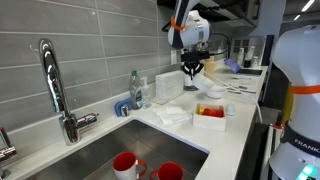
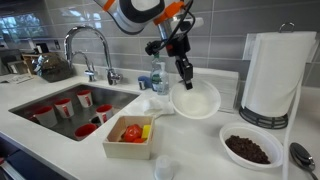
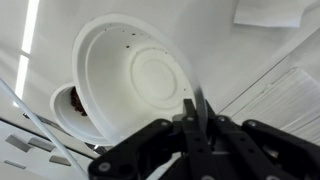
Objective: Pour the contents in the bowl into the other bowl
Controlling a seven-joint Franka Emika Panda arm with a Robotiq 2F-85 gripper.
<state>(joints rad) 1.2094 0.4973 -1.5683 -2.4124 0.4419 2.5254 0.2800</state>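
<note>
My gripper brings the nearly empty white bowl down next, levels it and releases its rim on the bare counter beside the bowl (image 2: 189,133) of brown bits. That counter lies below my gripper.
My gripper (image 2: 185,72) is shut on the rim of the round white bowl (image 2: 195,98) and holds it tilted above the counter. In the wrist view the bowl (image 3: 135,75) faces the camera, empty but for a few dark specks, with its rim pinched between my fingers (image 3: 195,115). The low squarish light wooden box (image 1: 209,115) sits on the counter by the sink. It also shows in an exterior view (image 2: 130,135) with red and yellow pieces in it, to the left of and below the held bowl. My gripper also shows in an exterior view (image 1: 192,70).
A white bowl of brown bits (image 2: 250,148) sits right of the held bowl, partly behind it in the wrist view (image 3: 68,100). A paper towel roll (image 2: 278,75) stands behind. The sink (image 2: 60,105) holds several red mugs. Faucet (image 2: 95,50), soap bottle (image 1: 135,90), napkins (image 1: 172,115), spoon (image 2: 303,155).
</note>
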